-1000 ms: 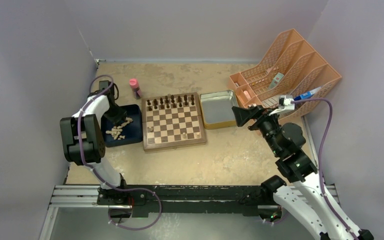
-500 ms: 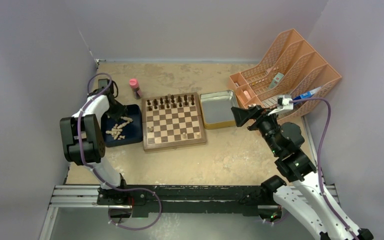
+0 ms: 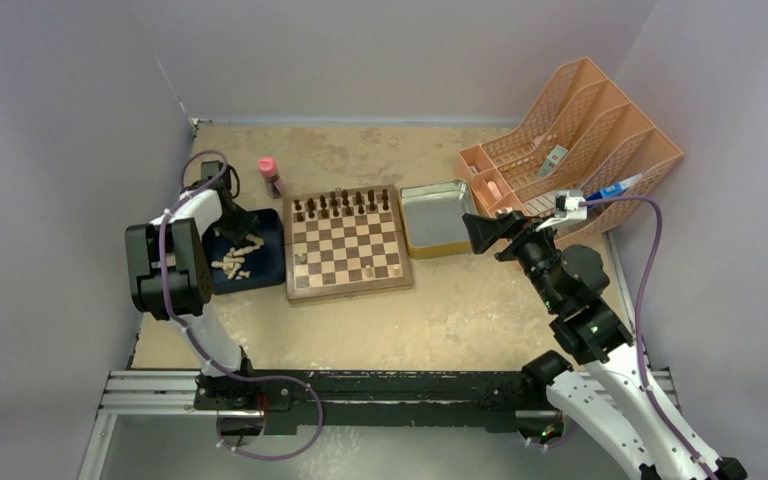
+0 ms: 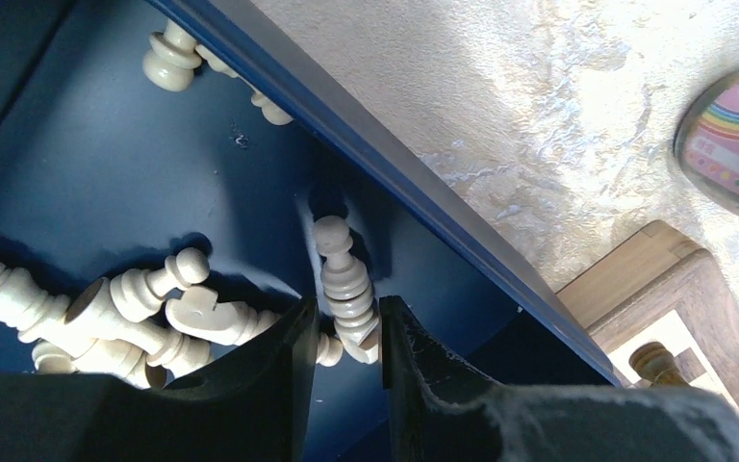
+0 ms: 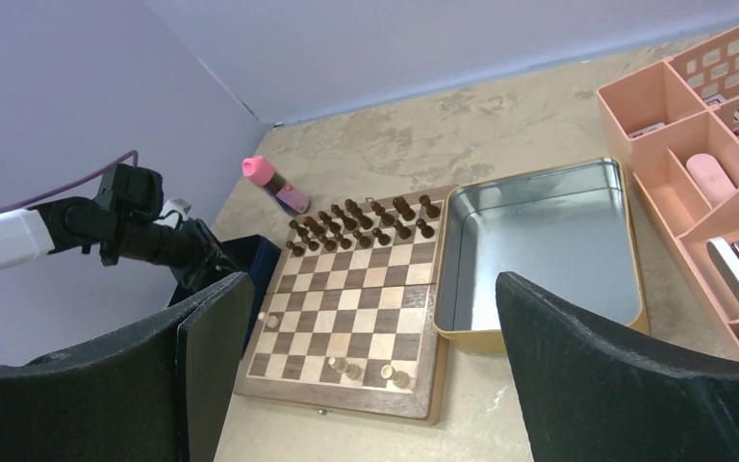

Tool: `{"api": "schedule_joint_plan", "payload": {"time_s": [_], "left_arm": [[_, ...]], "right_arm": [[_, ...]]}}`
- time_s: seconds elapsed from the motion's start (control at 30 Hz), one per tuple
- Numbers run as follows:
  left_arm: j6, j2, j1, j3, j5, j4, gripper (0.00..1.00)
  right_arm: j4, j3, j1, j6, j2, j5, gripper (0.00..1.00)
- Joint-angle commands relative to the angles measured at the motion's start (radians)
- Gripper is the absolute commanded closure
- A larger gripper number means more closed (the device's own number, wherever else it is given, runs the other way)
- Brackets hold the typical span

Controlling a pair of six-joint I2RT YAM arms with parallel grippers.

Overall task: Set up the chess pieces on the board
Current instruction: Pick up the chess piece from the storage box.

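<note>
The pale piece still lies in the blue box below my left gripper's fingers, so my left gripper needs to lift it out before my right gripper, moving left in the top view over the board (image 3: 348, 290), can close on it.
The board (image 3: 348, 290) lies mid-table with dark brown pieces (image 3: 342, 205) in its two far rows and three pale pieces near its front and left side (image 5: 342, 367). More pale pieces (image 3: 235, 262) lie loose in the dark blue tray (image 3: 270, 262) left of it. My left gripper (image 3: 232, 225) is down in the tray, opening above a pale piece (image 4: 344, 284) that lies just past its fingertips (image 4: 348, 332). My right gripper (image 3: 480, 232) hangs open and empty above the table, right of the board; its wrist view (image 5: 370, 318) looks down on the board (image 5: 337, 399).
A metal tin (image 3: 435, 218) sits against the board's right side. An orange desk organiser (image 3: 580, 140) stands at the back right. A pink-capped bottle (image 3: 270, 175) stands behind the tray. Walls close in left, back and right.
My left gripper has shifted a little toward the tray's far side, and the left arm's elbow has swung slightly. The right arm has not moved.
</note>
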Motion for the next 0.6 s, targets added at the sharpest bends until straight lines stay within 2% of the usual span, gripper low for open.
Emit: {"api": "schedule_joint_plan", "payload": {"time_s": [0.0, 0.43, 0.57], "left_arm": [[0.003, 0.009, 0.004, 0.036, 0.009, 0.024, 0.71], [0.013, 0.03, 0.004, 0.034, -0.003, -0.018, 0.75], [0.018, 0.015, 0.004, 0.025, 0.0, -0.015, 0.84]], "right_arm": [[0.049, 0.0, 0.003, 0.003, -0.009, 0.0, 0.01], [0.034, 0.003, 0.004, 0.005, -0.025, 0.0, 0.02], [0.03, 0.004, 0.003, 0.004, -0.031, 0.001, 0.01]]}}
